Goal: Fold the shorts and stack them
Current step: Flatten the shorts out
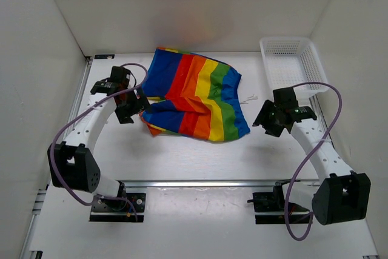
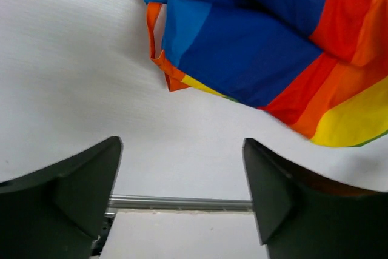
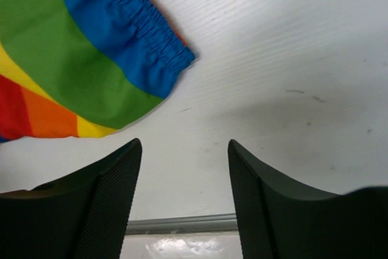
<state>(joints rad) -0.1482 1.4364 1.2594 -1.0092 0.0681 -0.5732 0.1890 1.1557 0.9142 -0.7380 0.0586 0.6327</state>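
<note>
The blue edge of the shorts by the loose orange hem is just past my open fingers. I need to move my left gripper down next and over toward the shorts [image 1: 197, 95] onto that edge.
The rainbow-striped shorts [image 1: 197, 95] lie loosely folded on the white table in the middle, a bit of white drawstring [image 1: 247, 98] showing at their right edge. My left gripper [image 1: 134, 110] is open and empty, just left of the shorts' near left corner [image 2: 176, 74]. My right gripper [image 1: 265, 121] is open and empty, a little right of the shorts' blue waistband corner [image 3: 160, 62]. Neither gripper touches the fabric.
A white mesh basket [image 1: 291, 65] stands at the back right, behind my right arm. White walls close in the table on the left, back and right. A metal rail [image 1: 200, 182] runs along the near edge.
</note>
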